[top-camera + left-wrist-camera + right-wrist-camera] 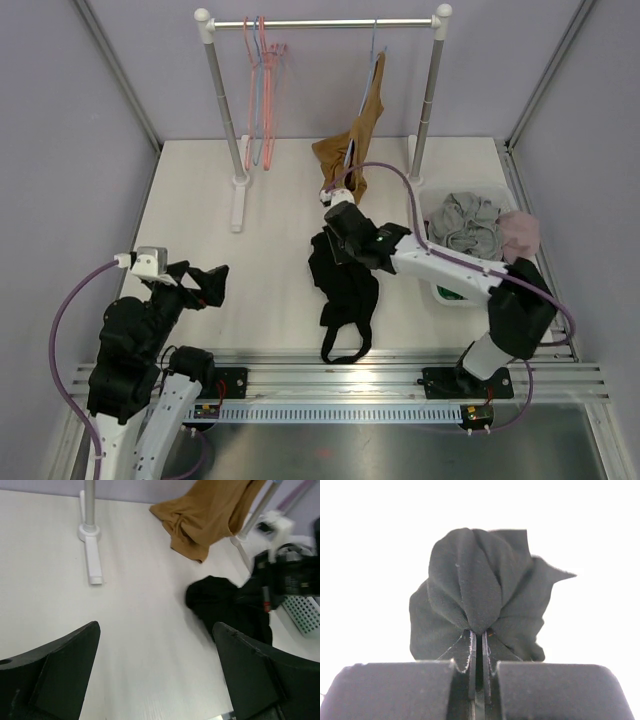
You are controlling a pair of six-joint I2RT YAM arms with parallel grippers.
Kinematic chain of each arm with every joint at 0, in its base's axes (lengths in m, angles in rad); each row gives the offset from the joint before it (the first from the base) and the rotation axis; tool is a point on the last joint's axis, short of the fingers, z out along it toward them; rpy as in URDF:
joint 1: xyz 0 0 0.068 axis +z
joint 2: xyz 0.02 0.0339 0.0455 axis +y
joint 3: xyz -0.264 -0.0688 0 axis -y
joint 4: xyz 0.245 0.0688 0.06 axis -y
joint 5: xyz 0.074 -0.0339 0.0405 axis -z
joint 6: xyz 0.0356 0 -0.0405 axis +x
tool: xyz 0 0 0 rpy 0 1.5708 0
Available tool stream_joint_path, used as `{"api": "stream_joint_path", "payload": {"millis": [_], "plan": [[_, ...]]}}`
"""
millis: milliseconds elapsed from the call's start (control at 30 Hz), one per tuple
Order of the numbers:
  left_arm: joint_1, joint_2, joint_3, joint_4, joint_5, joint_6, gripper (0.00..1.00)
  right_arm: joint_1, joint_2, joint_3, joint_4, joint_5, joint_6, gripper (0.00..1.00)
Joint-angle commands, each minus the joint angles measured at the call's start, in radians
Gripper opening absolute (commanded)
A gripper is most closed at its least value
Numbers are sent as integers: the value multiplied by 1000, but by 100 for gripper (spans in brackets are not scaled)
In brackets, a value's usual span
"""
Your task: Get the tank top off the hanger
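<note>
My right gripper lifts the tank top next, since it lies free of any hanger, then brings it down onto the grey clothes in the white basket.
A black tank top point(345, 290) lies crumpled on the white table, its straps trailing toward the near edge. My right gripper point(328, 240) is shut on a bunched fold at its far end; in the right wrist view the jaws point(478, 635) pinch the black cloth point(470, 585) tight. The top also shows in the left wrist view point(225, 605). My left gripper point(205, 285) is open and empty at the near left, its fingers wide apart over bare table point(155, 627). A brown garment point(355, 140) hangs from a blue hanger point(372, 60) on the rail.
A white clothes rack point(320, 22) stands at the back with pink hangers point(262, 90) at its left end. A white basket point(445, 292) at the right holds grey clothes point(468, 225) and a pink item point(520, 232). The rack foot point(90, 555) lies ahead of the left gripper.
</note>
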Motion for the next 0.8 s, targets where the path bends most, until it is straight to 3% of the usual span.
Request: {"api": "stream_joint_path", "payload": {"millis": [0, 200, 333, 700, 767], "plan": [[4, -32, -3, 49, -129, 4, 99, 4, -191, 101, -91, 161, 43, 0], [4, -37, -7, 48, -143, -1, 99, 4, -311, 302, -355, 402, 49, 0], [4, -34, -9, 51, -135, -3, 99, -43, -328, 521, -482, 496, 14, 0], [4, -29, -17, 60, -109, -1, 99, -373, -207, 980, -591, 415, -167, 0], [4, -29, -17, 61, -106, -1, 99, -414, -189, 983, -573, 427, -213, 0]]}}
